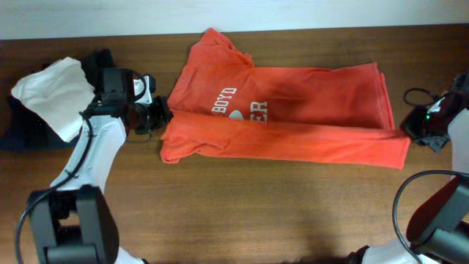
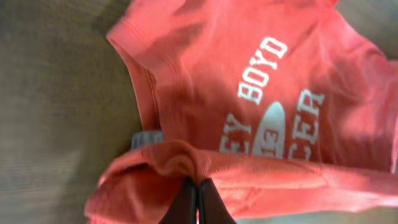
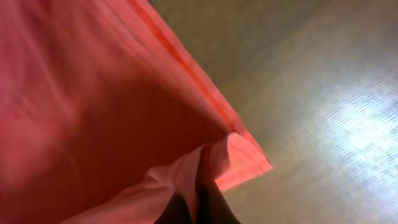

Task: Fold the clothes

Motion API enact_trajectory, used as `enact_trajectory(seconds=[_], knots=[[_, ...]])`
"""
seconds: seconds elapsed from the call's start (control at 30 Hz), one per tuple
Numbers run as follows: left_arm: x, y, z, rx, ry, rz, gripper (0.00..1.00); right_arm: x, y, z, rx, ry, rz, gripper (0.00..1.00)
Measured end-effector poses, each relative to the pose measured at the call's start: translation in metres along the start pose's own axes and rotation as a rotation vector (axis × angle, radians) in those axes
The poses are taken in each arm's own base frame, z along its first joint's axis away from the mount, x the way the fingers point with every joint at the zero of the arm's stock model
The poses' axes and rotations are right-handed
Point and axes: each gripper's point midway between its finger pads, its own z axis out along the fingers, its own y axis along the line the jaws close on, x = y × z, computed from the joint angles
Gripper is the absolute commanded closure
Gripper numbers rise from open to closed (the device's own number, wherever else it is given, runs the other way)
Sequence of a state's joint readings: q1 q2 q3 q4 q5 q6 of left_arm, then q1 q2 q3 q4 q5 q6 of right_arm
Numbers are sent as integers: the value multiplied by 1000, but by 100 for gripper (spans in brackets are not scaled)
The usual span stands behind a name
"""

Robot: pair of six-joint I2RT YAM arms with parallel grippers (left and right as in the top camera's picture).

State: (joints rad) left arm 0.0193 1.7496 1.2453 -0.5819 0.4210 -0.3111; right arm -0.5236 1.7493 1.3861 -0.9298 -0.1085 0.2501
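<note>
The pinched fold should next be carried outward by the left gripper onto the uncovered side of the shirt beside BOYD and released there, as that side lies just outward.
The orange-red T-shirt [image 1: 293, 110] lies across the table's middle, white lettering up, its near long edge folded over into a band [image 1: 293, 143]. My left gripper [image 1: 163, 117] is shut on the shirt's left end; the left wrist view shows its dark fingers [image 2: 197, 198] pinching the fold of the shirt [image 2: 261, 93] below the lettering. My right gripper [image 1: 407, 133] is shut on the shirt's right end; the right wrist view shows its fingers [image 3: 200, 186] clamped on the hem corner of the shirt [image 3: 93, 106].
A folded white garment [image 1: 51, 92] lies on dark folded garments [image 1: 22, 128] at the far left, behind my left arm. Bare wooden table [image 1: 256, 205] runs along the front. My right arm's own cable [image 1: 418, 95] hangs at the right edge.
</note>
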Motion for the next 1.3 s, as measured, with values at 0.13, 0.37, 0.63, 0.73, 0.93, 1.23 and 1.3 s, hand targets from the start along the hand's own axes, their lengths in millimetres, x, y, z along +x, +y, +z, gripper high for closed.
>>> enact_trajectory(seconds=[0.13,0.37,0.63,0.73,0.93,1.23,1.3], knots=[[-13,2,23,18,-36,22,99,-8,20,15,-27,-25,-45,95],[-11,-13,37,26,-37,65,27,-13,21,34,-22,-22,-59,38],[76,44,18,-255,297,-70,25,25,-14,51,139,106,-57,47],[96,56,10,-321,371,-88,25,54,-31,76,186,152,-57,59],[108,79,31,-351,321,-65,40,63,-39,89,203,142,-61,96],[116,81,33,-345,338,-64,73,64,-56,86,304,131,-22,96],[119,80,32,-345,349,-68,62,64,-57,85,308,130,-22,96]])
